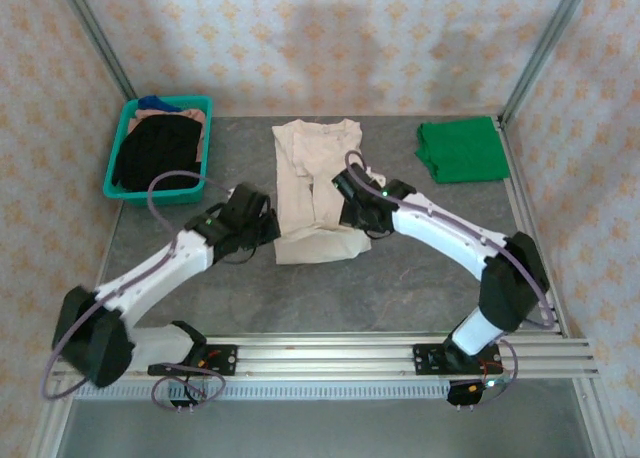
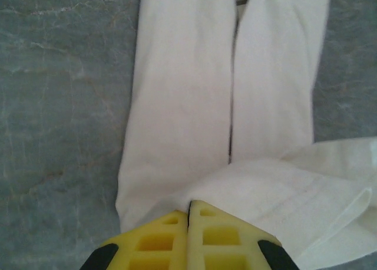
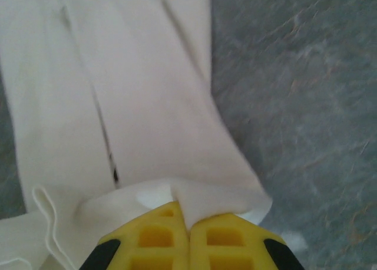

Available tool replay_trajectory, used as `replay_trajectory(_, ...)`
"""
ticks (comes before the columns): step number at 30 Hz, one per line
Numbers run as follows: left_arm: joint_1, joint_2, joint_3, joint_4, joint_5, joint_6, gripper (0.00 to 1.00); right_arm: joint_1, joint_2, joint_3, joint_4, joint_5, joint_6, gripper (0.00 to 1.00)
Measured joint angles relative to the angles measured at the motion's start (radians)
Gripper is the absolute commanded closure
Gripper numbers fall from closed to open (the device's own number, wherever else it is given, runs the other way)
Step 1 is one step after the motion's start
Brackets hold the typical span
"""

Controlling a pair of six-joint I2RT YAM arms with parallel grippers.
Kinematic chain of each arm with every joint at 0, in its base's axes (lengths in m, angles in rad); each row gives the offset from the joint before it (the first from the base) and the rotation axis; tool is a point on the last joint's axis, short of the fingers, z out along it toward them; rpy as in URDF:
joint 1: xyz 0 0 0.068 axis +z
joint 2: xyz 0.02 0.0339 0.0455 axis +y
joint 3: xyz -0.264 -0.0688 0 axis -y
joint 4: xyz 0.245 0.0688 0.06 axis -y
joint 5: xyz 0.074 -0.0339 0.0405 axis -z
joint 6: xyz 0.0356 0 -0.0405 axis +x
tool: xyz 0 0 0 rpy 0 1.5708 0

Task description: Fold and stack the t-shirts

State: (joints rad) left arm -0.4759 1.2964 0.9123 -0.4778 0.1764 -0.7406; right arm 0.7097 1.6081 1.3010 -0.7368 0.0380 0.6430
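My left gripper carries the pinched hem outward onto the cream t-shirt's flat middle next, toward the collar, then releases the hem there.
The cream t-shirt (image 1: 312, 173) lies in the middle of the table, folded lengthwise into a long strip with its collar at the far end. My left gripper (image 1: 268, 228) is at its near left corner and my right gripper (image 1: 352, 216) at its near right corner. In the left wrist view the yellow fingers of the left gripper (image 2: 189, 206) are shut on the hem of the cream t-shirt (image 2: 182, 105), which stretches off to the right from their tips. The right gripper (image 3: 188, 220) pinches a raised fold of the cream t-shirt (image 3: 147, 105). The green t-shirt (image 1: 460, 148) lies folded at the back right.
A teal basket (image 1: 120, 163) holding dark clothes stands at the back left. Grey table (image 1: 420, 278) stretches bare near the right arm. A metal rail (image 1: 330, 356) runs along the front edge, and frame posts rise at the back corners.
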Motion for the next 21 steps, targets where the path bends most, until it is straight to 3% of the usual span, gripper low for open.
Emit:
replay_trajectory(7, 0.147, 0.335, 0.213, -0.005, 0.105, 0.108, 1.00, -0.127, 0.197, 0.178, 0.019, -0.058, -0.089, 1.00)
replay_trajectory(19, 0.237, 0.701, 0.558, -0.056, 0.241, 0.200, 1.00, -0.240, 0.488, 0.409, 0.027, -0.223, -0.200, 0.97)
replay_trajectory(21, 0.254, 0.729, 0.580, -0.076, 0.249, 0.210, 0.93, -0.243, 0.501, 0.422, 0.026, -0.234, -0.217, 0.93)
